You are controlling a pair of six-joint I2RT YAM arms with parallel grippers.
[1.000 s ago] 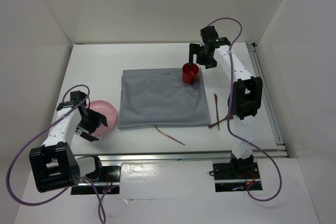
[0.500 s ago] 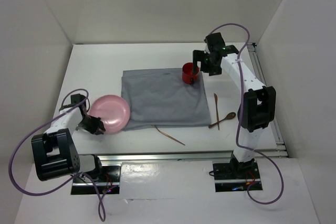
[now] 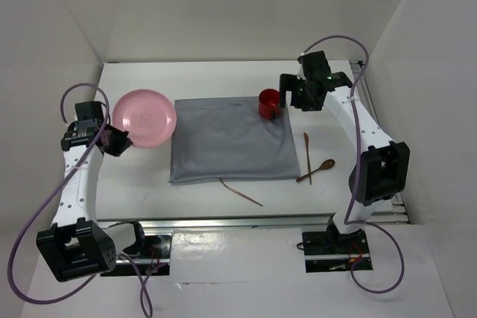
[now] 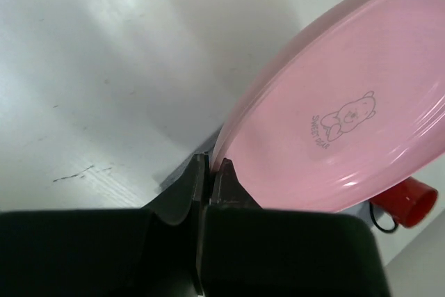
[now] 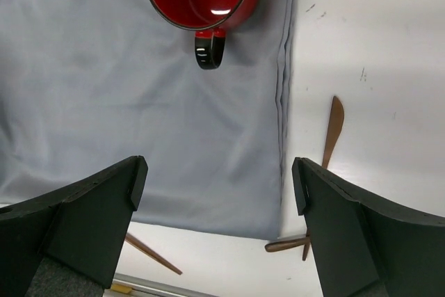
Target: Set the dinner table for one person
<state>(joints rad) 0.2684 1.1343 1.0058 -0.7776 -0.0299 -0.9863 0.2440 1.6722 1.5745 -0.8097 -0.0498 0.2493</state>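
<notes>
The left gripper should carry the plate (image 3: 144,118) across, lower it and release it, because the cloth's bare middle (image 3: 235,133) lies below the left gripper and to its right in the top view.
A pink plate (image 3: 144,118) with a small bear print (image 4: 344,113) hangs tilted in the air, left of the grey cloth (image 3: 227,147). My left gripper (image 3: 115,141) is shut on its near left rim, the rim pinched between the two fingers (image 4: 212,165). A red mug (image 3: 270,103) stands on the cloth's far right corner, its handle (image 5: 209,53) towards my right gripper. That gripper (image 3: 289,97) hovers just right of the mug, open and holding nothing (image 5: 219,179). The white dinner table (image 3: 134,176) lies under everything.
A wooden knife (image 3: 306,147) and a wooden spoon (image 3: 319,169) lie on the table right of the cloth. A thin wooden stick (image 3: 240,191) lies at the cloth's near edge. Aluminium rails run along the near edge (image 3: 253,220) and the right edge. White walls enclose the table.
My left gripper shut on the plate's rim and lifted it from the table's near left up and farther back. The right gripper drew back a little to the right of the mug.
</notes>
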